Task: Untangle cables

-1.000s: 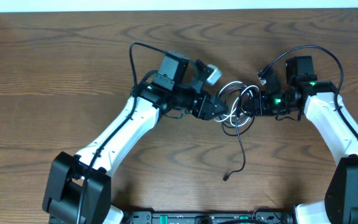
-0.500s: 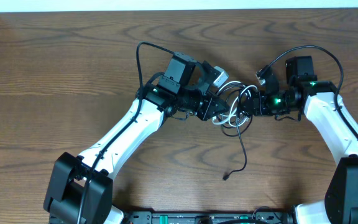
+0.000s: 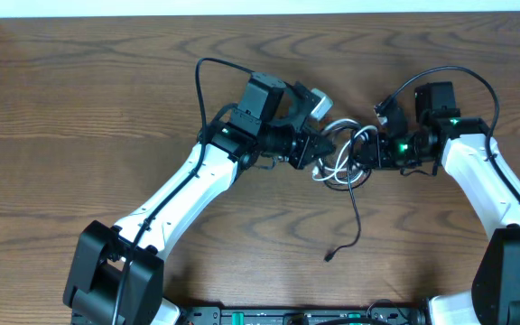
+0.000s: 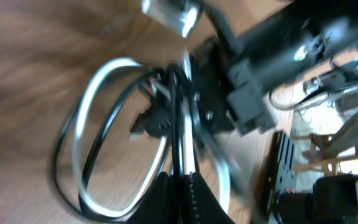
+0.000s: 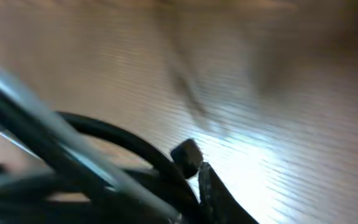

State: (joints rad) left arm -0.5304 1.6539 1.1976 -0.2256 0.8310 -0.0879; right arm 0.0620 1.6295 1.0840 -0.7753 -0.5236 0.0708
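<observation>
The left gripper pulls up above the coil [image 3: 343, 166] [image 4: 102, 134] and to the left in the overhead view next, then releases, because white and black cords lie coiled together.
The cables [image 3: 346, 155], a thin white cord and thin black cords coiled together, are held up above the wooden table between my two grippers. One black cord trails down to a small plug [image 3: 329, 257]. My left gripper [image 3: 319, 152] is at the coil's left side. In the left wrist view it [image 4: 184, 186] is shut on a black strand, with the white loop [image 4: 86, 112] spreading beyond. My right gripper [image 3: 375, 152] is at the coil's right side. The right wrist view is blurred: a black cord [image 5: 123, 140] lies against one finger [image 5: 219, 199], and the other finger is hidden.
The thicker black cables of the arms [image 3: 201, 81] arch over the left arm and the right arm [image 3: 450, 77]. The table's far edge [image 3: 260, 11] runs along the top. My two wrists are close together over the coil.
My left gripper has moved right into the coil and shut on its strands, nudging the loops. The right arm has stayed in place.
</observation>
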